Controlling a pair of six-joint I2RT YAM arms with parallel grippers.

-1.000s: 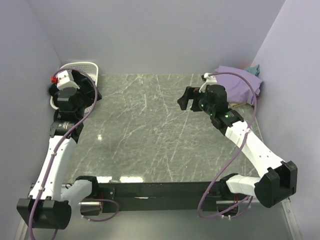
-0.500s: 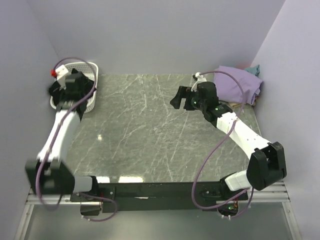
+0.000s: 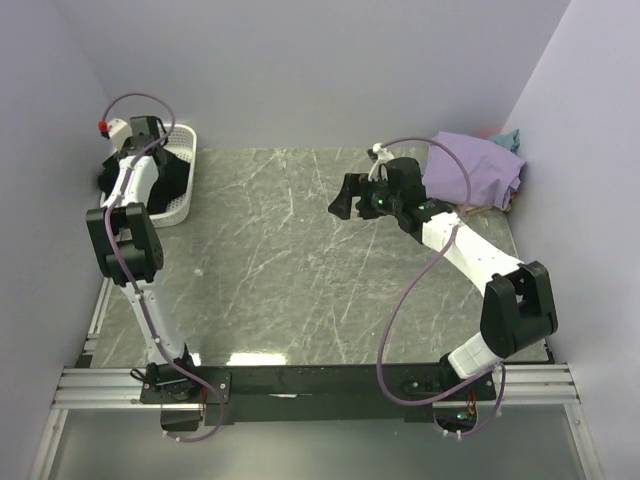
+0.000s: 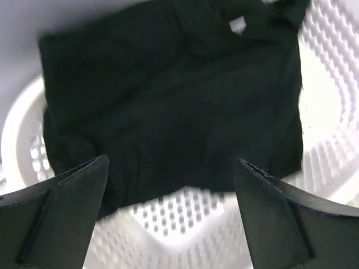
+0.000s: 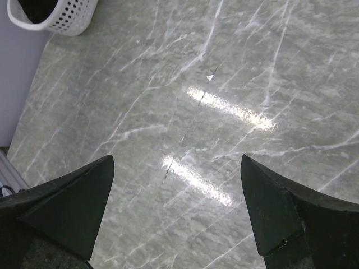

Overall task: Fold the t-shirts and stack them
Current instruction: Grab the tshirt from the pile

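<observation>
My left gripper needs to move down into the basket [image 4: 185, 230] onto the middle of the black t-shirt and close, because that t-shirt is below the gripper's open fingers.
A black t-shirt [image 4: 168, 95] lies crumpled in the white perforated basket [image 4: 185, 230]; it also shows in the top view [image 3: 172, 172]. My left gripper [image 4: 171, 190] hangs open just above it, jaws wide, holding nothing; in the top view the gripper [image 3: 150, 135] is over the basket's far end. A lavender t-shirt [image 3: 478, 165] lies folded at the table's far right corner, with a teal t-shirt [image 3: 511, 138] showing behind it. My right gripper [image 3: 345, 200] is open and empty above the bare marble [image 5: 213, 112], left of the lavender shirt.
The basket [image 3: 180, 190] stands at the far left corner against the wall and appears at the top left of the right wrist view [image 5: 61, 17]. Lilac walls close in the left, back and right sides. The grey marble tabletop [image 3: 300, 260] fills the middle.
My left arm has stretched out far, carrying its gripper back over the basket. My right gripper has moved left, away from the lavender shirt.
</observation>
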